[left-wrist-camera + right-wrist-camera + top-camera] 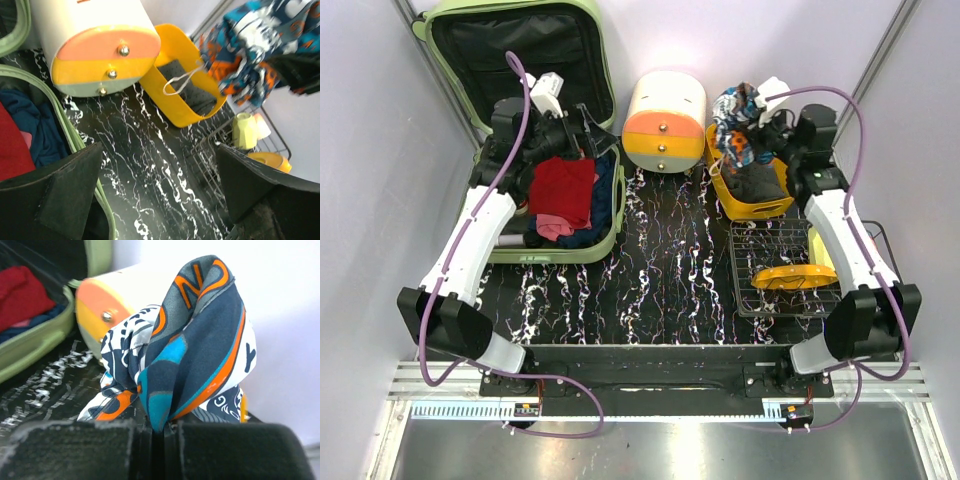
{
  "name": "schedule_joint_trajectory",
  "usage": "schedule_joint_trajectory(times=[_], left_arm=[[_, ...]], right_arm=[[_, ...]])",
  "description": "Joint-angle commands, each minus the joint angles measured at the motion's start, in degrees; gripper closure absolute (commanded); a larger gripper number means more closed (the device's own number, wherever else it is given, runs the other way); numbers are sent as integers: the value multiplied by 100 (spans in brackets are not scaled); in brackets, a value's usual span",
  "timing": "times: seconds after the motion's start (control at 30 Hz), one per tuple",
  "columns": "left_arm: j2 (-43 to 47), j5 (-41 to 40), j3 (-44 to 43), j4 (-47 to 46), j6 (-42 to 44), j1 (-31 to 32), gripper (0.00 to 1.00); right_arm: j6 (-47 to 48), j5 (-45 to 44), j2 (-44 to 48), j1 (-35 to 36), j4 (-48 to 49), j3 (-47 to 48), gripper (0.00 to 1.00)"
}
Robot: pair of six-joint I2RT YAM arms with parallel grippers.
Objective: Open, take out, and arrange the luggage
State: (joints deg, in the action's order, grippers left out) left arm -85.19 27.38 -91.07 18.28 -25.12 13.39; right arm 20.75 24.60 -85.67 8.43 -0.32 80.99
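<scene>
The patterned cloth (737,120) is still hanging above the bin's rim. My right gripper should next go down into the yellow bin (725,190) below the cloth and let go of it.
The pale green luggage (438,62) lies open at the back left, its black-lined lid standing up. A red garment (563,190) and dark blue and pink clothes lie in its base. My left gripper (582,135) hovers over the luggage's right side, open and empty. In the left wrist view (160,192) its fingers (55,192) stand wide apart beside the green rim (67,130). My right gripper (767,122) is shut on a blue, orange and white patterned cloth (737,120), held above the yellow bin (725,190). The cloth (195,340) is pinched between the jaws (162,432).
A cream-and-orange cylindrical drawer box (663,122) lies between the luggage and the bin. The bin holds a dark grey cloth (757,186). A wire rack (752,262) at the right holds a yellow plate (792,276) and a pale cup (243,131).
</scene>
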Motion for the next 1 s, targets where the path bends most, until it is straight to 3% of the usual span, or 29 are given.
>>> schedule_joint_trajectory(times=[0.0,0.5,0.8,0.87,0.9,0.93,0.97], left_arm=[[187,584,221,-194,491,-38,1],[-33,506,-245,746,1299,-468,1],[125,242,-96,1107,1677,-714,1],[160,207,-78,1168,1774,-732,1],[152,189,-69,1186,1800,-741,1],[169,172,-43,1204,1844,-758,1],[160,172,-34,1221,1862,-759,1]], right_arm=[[1114,502,138,-508,-214,66,100],[3372,880,-2304,-807,707,1120,100],[4981,959,-3641,-807,437,1525,100],[5254,863,-3755,-816,305,1516,75],[5281,819,-3782,-808,217,1525,53],[5203,757,-3782,-807,181,1516,19],[5124,705,-3756,-816,138,1560,13]])
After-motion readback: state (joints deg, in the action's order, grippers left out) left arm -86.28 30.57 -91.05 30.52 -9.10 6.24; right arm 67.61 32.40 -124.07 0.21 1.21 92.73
